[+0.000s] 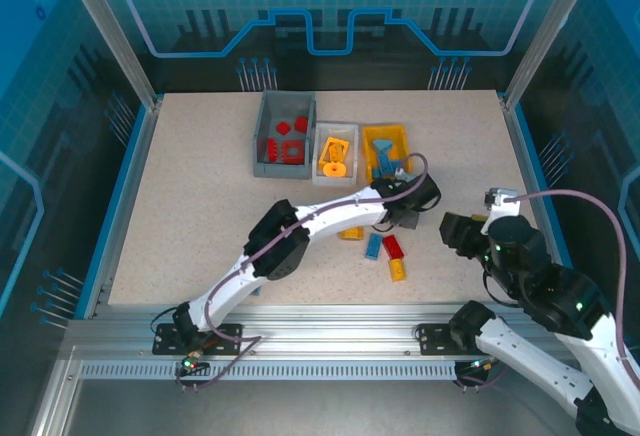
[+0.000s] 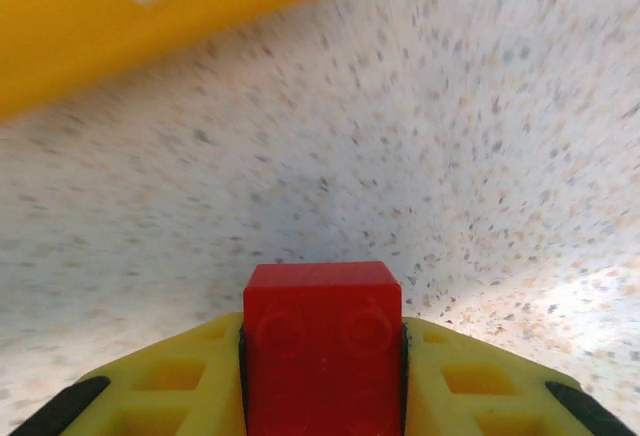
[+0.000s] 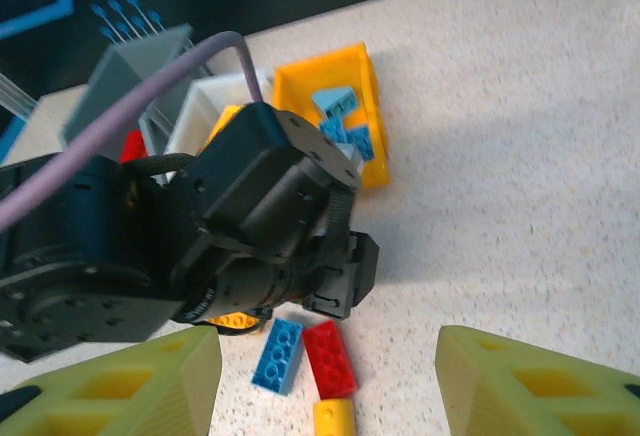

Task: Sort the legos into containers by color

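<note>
The grey container just left of the white container [image 1: 336,132] holds red legos, so my left gripper will next lift the red brick, swing it over there and let it go.
My left gripper [image 2: 322,328] is shut on a red lego brick [image 2: 322,356], studs facing the camera, just above the tabletop. From above, that gripper [image 1: 406,218] sits just in front of the yellow container [image 1: 386,132], which holds blue legos. The grey container [image 1: 266,134] holds red legos and the white container [image 1: 336,132] holds yellow-orange ones. Loose legos lie near the left wrist: a blue brick [image 3: 278,355], a red brick [image 3: 330,358] and a yellow piece [image 3: 333,418]. My right gripper [image 3: 328,348] hangs open over them, holding nothing.
Another yellow lego [image 1: 351,233] lies beside the left forearm [image 1: 300,231], which crosses the table diagonally. The yellow container's wall [image 2: 150,26] is close ahead of the left gripper. Metal frame posts and blue panels enclose the table.
</note>
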Available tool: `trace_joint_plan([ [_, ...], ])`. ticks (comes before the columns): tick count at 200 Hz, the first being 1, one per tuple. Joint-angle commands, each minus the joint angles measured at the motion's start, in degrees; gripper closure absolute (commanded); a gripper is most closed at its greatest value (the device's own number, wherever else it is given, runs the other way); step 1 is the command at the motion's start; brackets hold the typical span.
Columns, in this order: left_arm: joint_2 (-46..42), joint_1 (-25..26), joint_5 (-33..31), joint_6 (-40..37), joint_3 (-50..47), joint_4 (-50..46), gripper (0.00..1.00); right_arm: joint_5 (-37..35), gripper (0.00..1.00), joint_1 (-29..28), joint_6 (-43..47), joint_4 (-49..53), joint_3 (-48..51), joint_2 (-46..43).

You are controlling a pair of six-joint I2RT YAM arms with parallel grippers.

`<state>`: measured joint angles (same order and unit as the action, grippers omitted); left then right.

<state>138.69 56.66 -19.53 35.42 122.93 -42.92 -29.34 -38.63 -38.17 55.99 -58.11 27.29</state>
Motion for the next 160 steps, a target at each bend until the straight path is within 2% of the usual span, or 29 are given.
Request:
trace_joint_plan([
  [1, -11.6, -2.8, -1.3, -1.4, -3.7, 2.8, 0.73, 2.8, 0.40, -0.7, 5.4, -7.1, -1.0, -1.5],
  [41, -25.7, -10.6, 0.6, -1.4, -15.9, 4.4, 0.73, 13.8, 0.38, -0.7, 9.7, -16.5, 1.1, 4.6],
  [61, -32.1, -16.5, 1.4, -2.3, -23.3, 6.2, 0.73, 20.7, 0.38, -0.7, 10.7, -21.6, 1.8, 11.0],
  [89, -36.2, -26.4, 4.5, -3.8, -28.9, 7.5, 0.73, 31.2, 0.38, -0.3, 11.2, -29.6, 1.3, 22.0],
  [121, -33.6, -34.4, 4.9, -8.0, -28.2, 9.3, 0.73, 33.5, 0.38, -0.9, 10.4, -38.7, 1.0, 31.0],
  [160, -24.2, -39.4, 2.5, -11.0, -20.2, 8.8, 0.73, 32.2, 0.38, -1.8, 10.6, -48.8, -0.2, 38.7],
])
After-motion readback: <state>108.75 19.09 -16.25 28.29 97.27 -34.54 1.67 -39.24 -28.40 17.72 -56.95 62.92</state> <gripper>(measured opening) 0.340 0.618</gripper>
